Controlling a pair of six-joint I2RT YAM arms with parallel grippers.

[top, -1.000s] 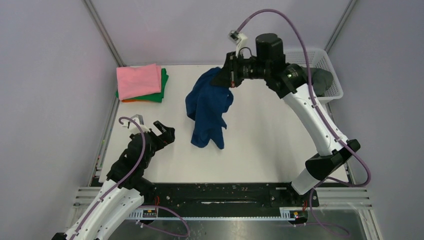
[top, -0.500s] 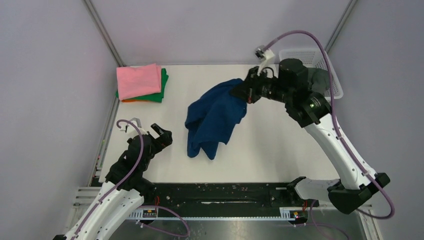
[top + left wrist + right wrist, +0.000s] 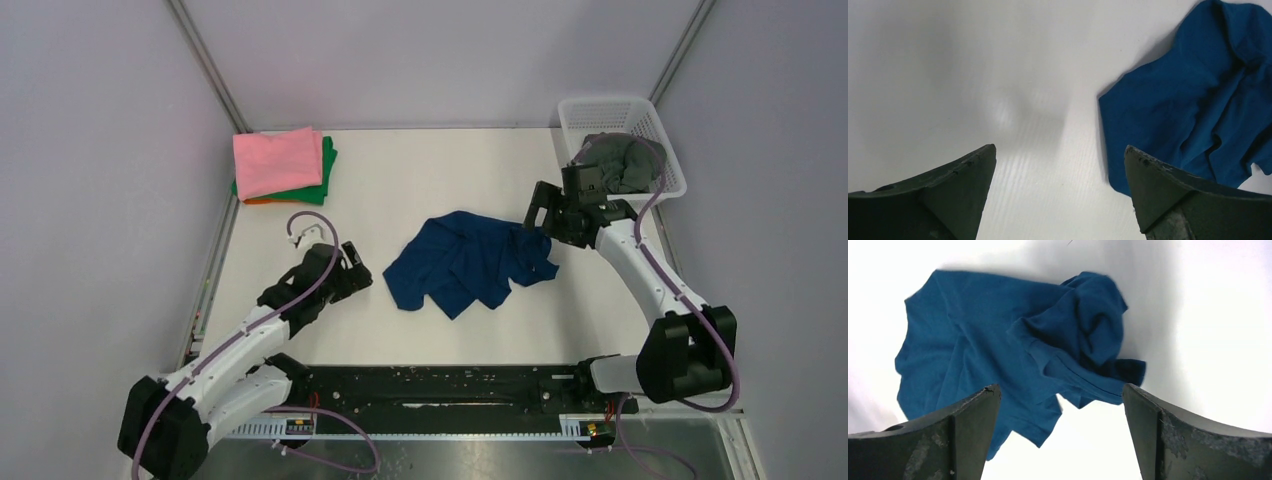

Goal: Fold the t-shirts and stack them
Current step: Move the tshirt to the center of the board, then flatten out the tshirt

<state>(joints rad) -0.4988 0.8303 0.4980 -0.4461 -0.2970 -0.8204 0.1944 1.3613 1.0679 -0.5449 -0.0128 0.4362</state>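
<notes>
Mostly table shows between the left gripper's fingers, so the gripper needs to go down next, to the right in the top view, to the nearest edge of the navy shirt.
A navy blue t-shirt [image 3: 465, 262] lies crumpled in a loose heap mid-table, and no print shows on it. My right gripper [image 3: 541, 214] hovers just over its right edge, open and empty. In the right wrist view the blue shirt [image 3: 998, 350] spreads below the right gripper [image 3: 1060, 387]. My left gripper [image 3: 356, 276] stands open a little left of the heap. From the left wrist the blue shirt [image 3: 1198, 100] sits ahead to the right of the left gripper [image 3: 1059, 150]. A folded pink shirt [image 3: 277, 160] tops a green one [image 3: 326, 180] and an orange one [image 3: 262, 201] at the back left.
A white mesh basket [image 3: 600, 106] stands at the back right corner with a dark grey-green shirt [image 3: 626, 162] bunched inside it. Frame posts rise at both back corners. A black rail runs along the table's near edge.
The right gripper swung down and right, laid the blue shirt on the table and let it go. The left gripper moved right, closer to the shirt.
</notes>
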